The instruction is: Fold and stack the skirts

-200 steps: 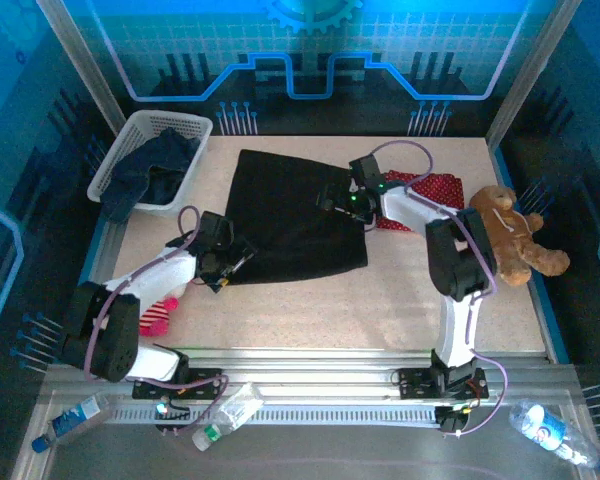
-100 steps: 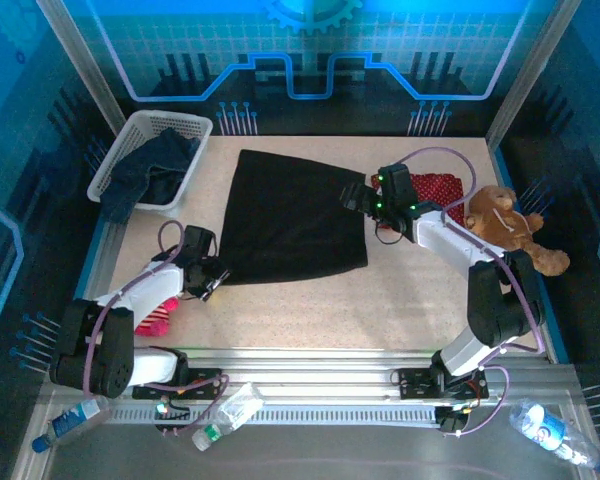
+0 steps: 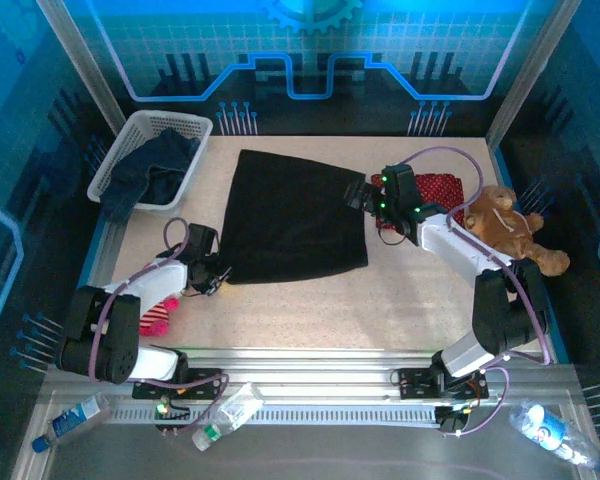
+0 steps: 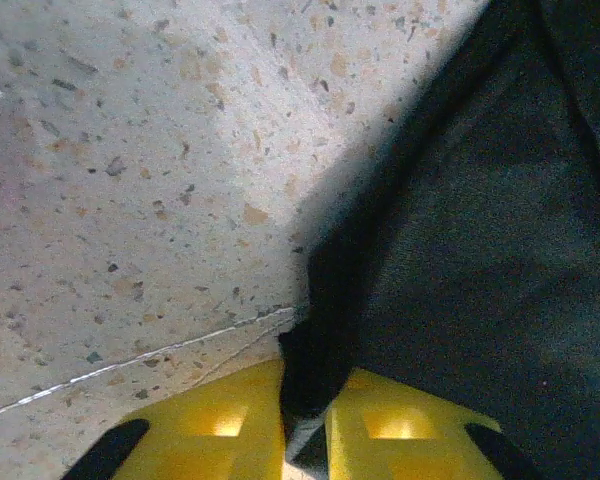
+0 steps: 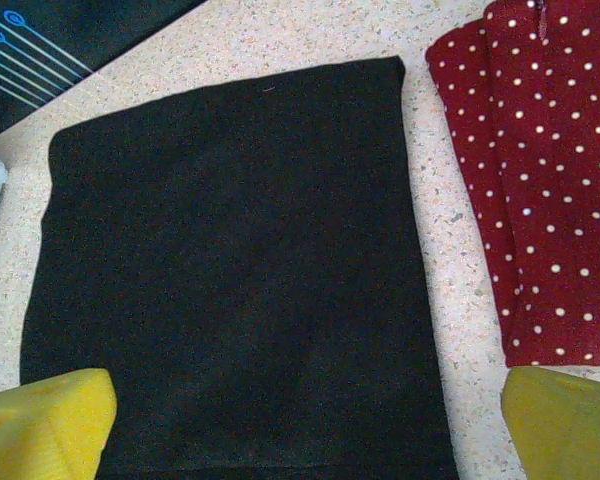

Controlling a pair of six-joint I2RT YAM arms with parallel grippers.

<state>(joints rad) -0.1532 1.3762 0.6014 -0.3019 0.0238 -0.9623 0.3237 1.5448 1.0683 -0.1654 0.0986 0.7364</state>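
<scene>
Next, my right gripper comes back and down to the black skirt's free near corner [image 3: 365, 264], while my left gripper pinches the other.
The black skirt [image 3: 290, 215] lies spread flat mid-table. My left gripper [image 3: 212, 275] sits at its near left corner; in the left wrist view the gripper [image 4: 305, 420] is shut, with a fold of the black skirt [image 4: 480, 230] pinched between the yellow fingers [image 4: 210, 420]. My right gripper [image 3: 358, 195] hovers open over the skirt's right edge. In the right wrist view the gripper [image 5: 305, 430] holds nothing, and its pads stand wide above the black skirt [image 5: 230, 270]. The red dotted skirt [image 5: 550, 180] [image 3: 435, 188] lies folded just right of it, partly under the right arm. Dark blue denim skirts [image 3: 150, 170] are heaped in the basket.
A white basket [image 3: 170, 120] stands at the far left corner. A brown teddy bear [image 3: 510, 235] lies at the right edge. A pink-and-white plush toy [image 3: 158, 315] sits beside the left arm. Plastic bottles [image 3: 225, 410] lie on the near rail.
My left gripper slid to the black skirt's near left corner and shut on it. My right gripper drew back from over the skirt to its right edge, staying open.
</scene>
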